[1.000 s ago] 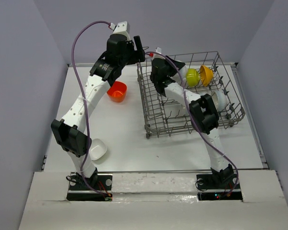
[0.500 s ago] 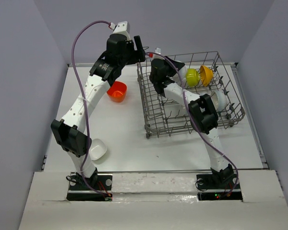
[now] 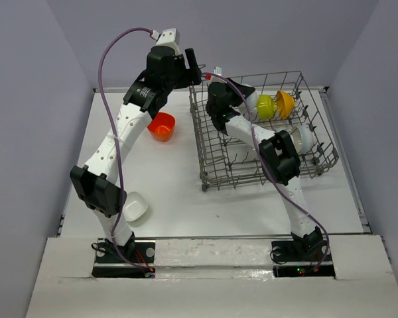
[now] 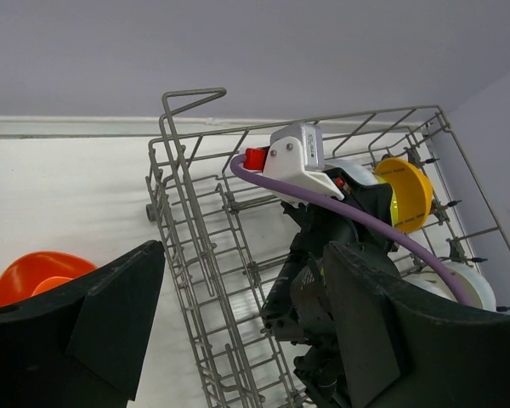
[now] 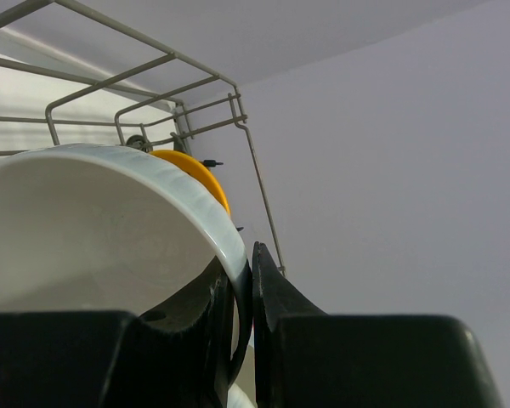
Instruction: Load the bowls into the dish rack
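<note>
My right gripper moves the held white bowl toward the rack side by the red-orange bowl (image 3: 162, 126) next and releases its rim, as it's close beside the lime green one.
The grey wire dish rack (image 3: 316, 154) stands on the right of the table. In it a lime green bowl (image 3: 265, 106), an orange-yellow bowl (image 3: 285, 104) and a white bowl (image 3: 303, 138) stand on edge. My right gripper (image 5: 248, 285) is down inside the rack's left half, shut on the rim of another white bowl (image 5: 93, 229). The orange-yellow bowl (image 5: 197, 174) shows just behind it. My left gripper (image 4: 238, 331) hangs open and empty above the rack's far left corner (image 4: 187, 229). A red-orange bowl (image 3: 162, 126) and a white bowl (image 3: 134, 207) sit on the table.
The right arm's wrist (image 4: 323, 246) and its purple cable (image 4: 365, 223) lie inside the rack below my left gripper. Grey walls close in the table (image 3: 179, 185) at the back and on both sides. The left arm's elbow (image 3: 96, 189) overhangs the white bowl on the table.
</note>
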Tool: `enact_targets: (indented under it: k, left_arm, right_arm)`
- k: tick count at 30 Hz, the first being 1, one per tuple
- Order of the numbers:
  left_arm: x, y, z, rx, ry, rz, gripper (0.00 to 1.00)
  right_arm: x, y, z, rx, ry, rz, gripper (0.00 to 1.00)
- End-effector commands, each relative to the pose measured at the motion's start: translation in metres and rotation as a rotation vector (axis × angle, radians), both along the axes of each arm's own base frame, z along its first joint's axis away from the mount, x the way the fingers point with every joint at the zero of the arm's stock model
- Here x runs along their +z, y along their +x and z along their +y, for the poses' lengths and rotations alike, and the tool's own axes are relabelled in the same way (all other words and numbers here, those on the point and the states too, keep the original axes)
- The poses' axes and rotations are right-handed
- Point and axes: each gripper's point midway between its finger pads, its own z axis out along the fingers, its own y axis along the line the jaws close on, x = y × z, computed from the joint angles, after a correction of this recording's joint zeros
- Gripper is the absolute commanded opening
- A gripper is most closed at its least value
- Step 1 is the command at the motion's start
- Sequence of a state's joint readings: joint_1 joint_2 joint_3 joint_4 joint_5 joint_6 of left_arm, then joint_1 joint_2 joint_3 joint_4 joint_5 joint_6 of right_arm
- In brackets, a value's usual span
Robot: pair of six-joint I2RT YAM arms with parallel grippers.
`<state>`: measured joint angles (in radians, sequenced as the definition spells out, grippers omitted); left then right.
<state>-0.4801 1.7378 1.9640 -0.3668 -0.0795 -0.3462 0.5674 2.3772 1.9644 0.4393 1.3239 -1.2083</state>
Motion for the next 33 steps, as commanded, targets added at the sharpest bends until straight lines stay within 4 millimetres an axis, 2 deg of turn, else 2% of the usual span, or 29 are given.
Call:
enact_targets:
  k: [1, 12, 20, 29, 33]
  left_arm:
    - [0.035, -0.005, 0.001, -0.016, -0.033, -0.078, 0.84]
    - [0.032, -0.003, 0.0, -0.017, -0.031, -0.07, 0.84]
    - [0.031, -0.003, 0.0, -0.018, -0.031, -0.069, 0.84]
    - [0.031, -0.004, -0.001, -0.021, -0.031, -0.068, 0.84]
    - [0.031, -0.004, -0.001, -0.022, -0.03, -0.069, 0.84]
  right_arm:
    - [-0.046, 0.009, -0.003, 0.0, -0.062, 0.102, 0.01]
    - [-0.06, 0.014, 0.006, 0.032, -0.072, 0.115, 0.01]
    - [-0.059, 0.014, 0.013, 0.049, -0.067, 0.102, 0.02]
    - [-0.07, 0.014, 0.013, 0.051, -0.08, 0.124, 0.06]
    - [-0.072, 0.014, 0.019, 0.066, -0.079, 0.121, 0.08]
